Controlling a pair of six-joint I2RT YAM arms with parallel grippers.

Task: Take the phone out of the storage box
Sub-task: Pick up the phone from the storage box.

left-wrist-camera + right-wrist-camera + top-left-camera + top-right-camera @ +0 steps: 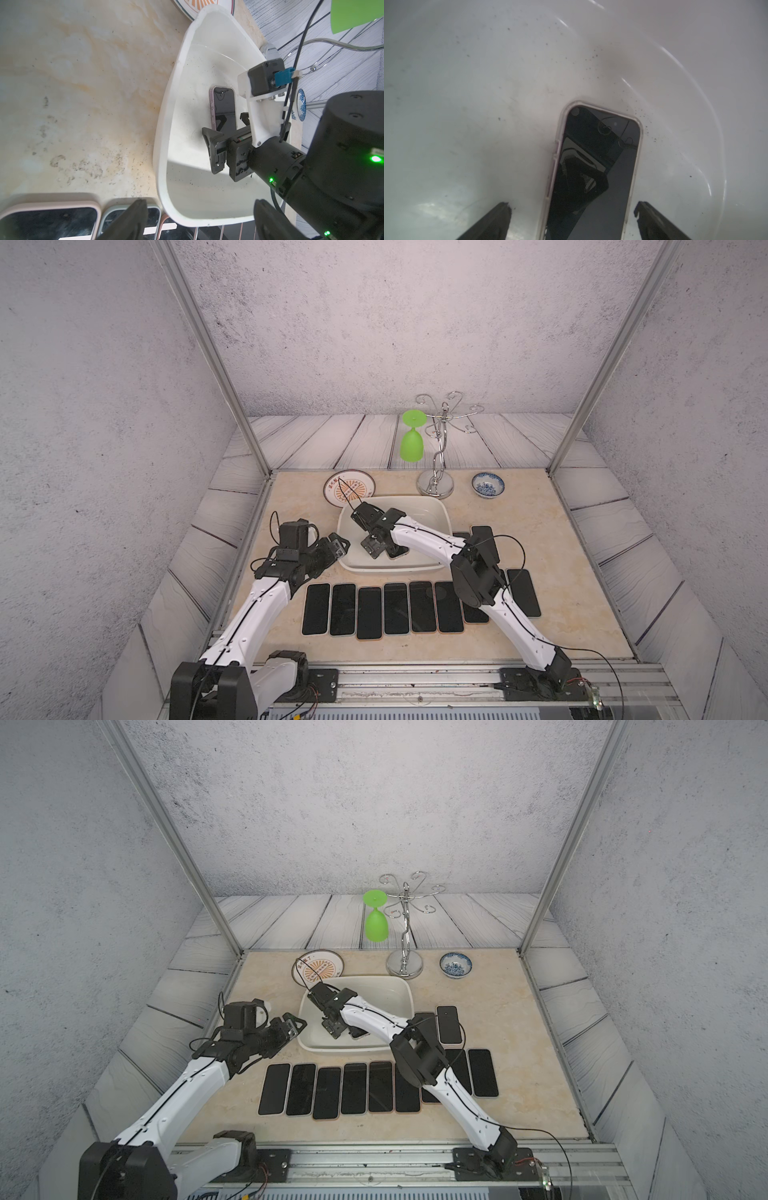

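Observation:
The box's bare bottom is on either side of the phone's far end (602, 126). That end lies outward below my right gripper's fingers, which reach out and down to close on it next.
The white storage box (432, 510) sits mid-table in both top views (399, 990). One dark-screened phone (598, 166) in a clear case lies flat on its floor, also visible in the left wrist view (225, 108) and partly in a top view (397, 552). My right gripper (572, 207) is down inside the box (467, 83), open, its fingers on either side of the phone's near end with gaps on both sides. My left gripper (338, 545) hovers open and empty just outside the box's left edge (166, 124).
Several phones (395, 608) lie in a row in front of the box, and two more (449, 1025) lie to its right. Behind it stand an orange-patterned plate (349, 488), a chrome rack (436, 485) holding a green glass (412, 441), and a blue bowl (488, 484).

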